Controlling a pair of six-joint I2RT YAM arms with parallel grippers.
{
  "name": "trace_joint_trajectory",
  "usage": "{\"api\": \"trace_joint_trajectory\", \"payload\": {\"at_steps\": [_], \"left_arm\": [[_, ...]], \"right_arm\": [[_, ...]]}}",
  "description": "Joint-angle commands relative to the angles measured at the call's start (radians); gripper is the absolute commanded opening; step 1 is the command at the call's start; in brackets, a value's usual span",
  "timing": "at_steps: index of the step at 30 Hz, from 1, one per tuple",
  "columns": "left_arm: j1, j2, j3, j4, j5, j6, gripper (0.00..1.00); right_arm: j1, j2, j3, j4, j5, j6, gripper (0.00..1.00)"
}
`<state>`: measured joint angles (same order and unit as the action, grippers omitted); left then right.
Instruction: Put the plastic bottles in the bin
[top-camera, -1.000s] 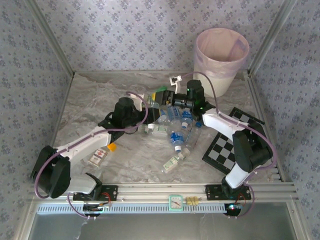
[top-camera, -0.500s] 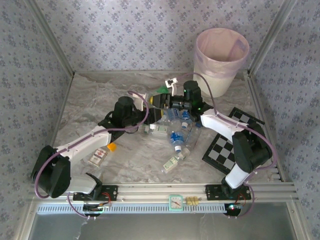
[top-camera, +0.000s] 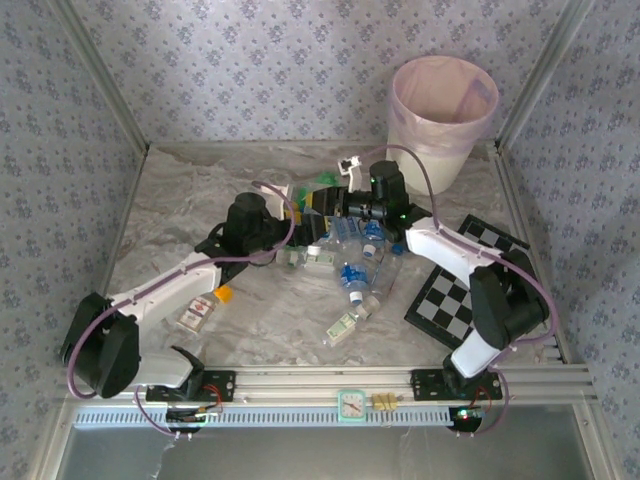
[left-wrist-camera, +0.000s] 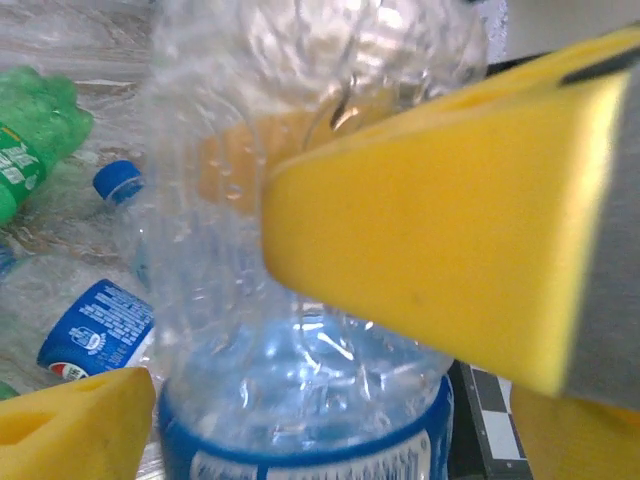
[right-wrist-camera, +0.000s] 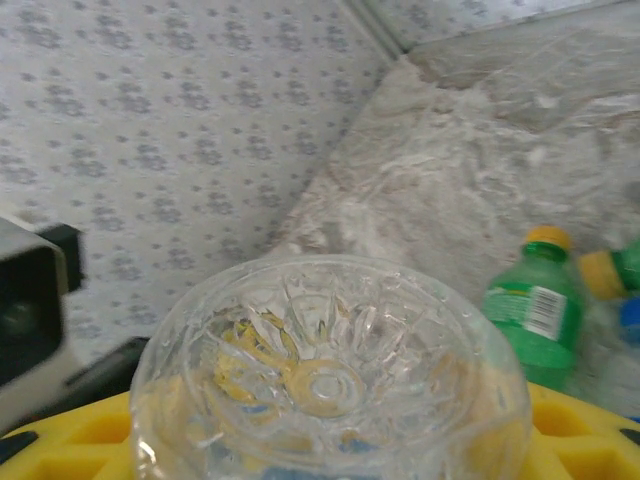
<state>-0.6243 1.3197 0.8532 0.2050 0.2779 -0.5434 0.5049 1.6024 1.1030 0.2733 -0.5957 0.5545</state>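
Observation:
My right gripper holds the bottle, and the cream bin's opening lies outward of the gripper. Next, the gripper should rise, carry the bottle outward over the pink liner and release it.
A clear plastic bottle (left-wrist-camera: 300, 170) with a blue label stands between the yellow fingers of my left gripper (left-wrist-camera: 230, 330), which is open around it. My right gripper (right-wrist-camera: 330, 445) is shut on the same bottle, whose ribbed clear base (right-wrist-camera: 330, 380) faces its camera. In the top view the left gripper (top-camera: 292, 215) and right gripper (top-camera: 322, 200) meet at the back of the bottle pile (top-camera: 352, 262). Green bottles with yellow caps (right-wrist-camera: 530, 320) lie beside it. The cream bin (top-camera: 430, 140) with a pink liner stands at the back right.
A black-and-white checkerboard (top-camera: 460, 290) lies at the right. A red-and-white packet (top-camera: 197, 312) and an orange piece (top-camera: 223, 294) lie near the left arm. One bottle (top-camera: 345, 326) lies apart toward the front. Patterned walls enclose the table.
The left gripper's fingers have spread apart from the bottle. The right gripper's fingers have drawn in onto it, and its hand has moved slightly down.

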Motion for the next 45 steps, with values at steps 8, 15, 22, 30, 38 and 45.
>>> {"api": "trace_joint_trajectory", "payload": {"at_steps": [8,15,22,30,38,45], "left_arm": [[0.036,-0.047,-0.046,-0.181,-0.371,-0.095,1.00],[0.049,0.016,-0.047,-0.242,-0.404,-0.155,1.00],[0.049,0.052,-0.037,-0.238,-0.395,-0.186,1.00],[0.050,0.054,-0.048,-0.209,-0.386,-0.186,1.00],[0.049,0.049,-0.045,-0.210,-0.325,-0.135,1.00],[0.049,0.027,-0.055,-0.213,-0.331,-0.122,1.00]], "right_arm": [[-0.028,-0.152,0.181,-0.400,0.415,-0.318,0.52],[-0.108,-0.132,0.389,-0.474,0.559,-0.441,0.52],[-0.262,-0.036,0.590,-0.390,0.627,-0.456,0.51],[-0.424,0.142,0.809,-0.328,0.596,-0.329,0.50],[-0.471,0.325,0.972,-0.334,0.615,-0.263,0.49],[-0.457,0.499,1.154,-0.509,0.651,-0.286,0.51]]}}
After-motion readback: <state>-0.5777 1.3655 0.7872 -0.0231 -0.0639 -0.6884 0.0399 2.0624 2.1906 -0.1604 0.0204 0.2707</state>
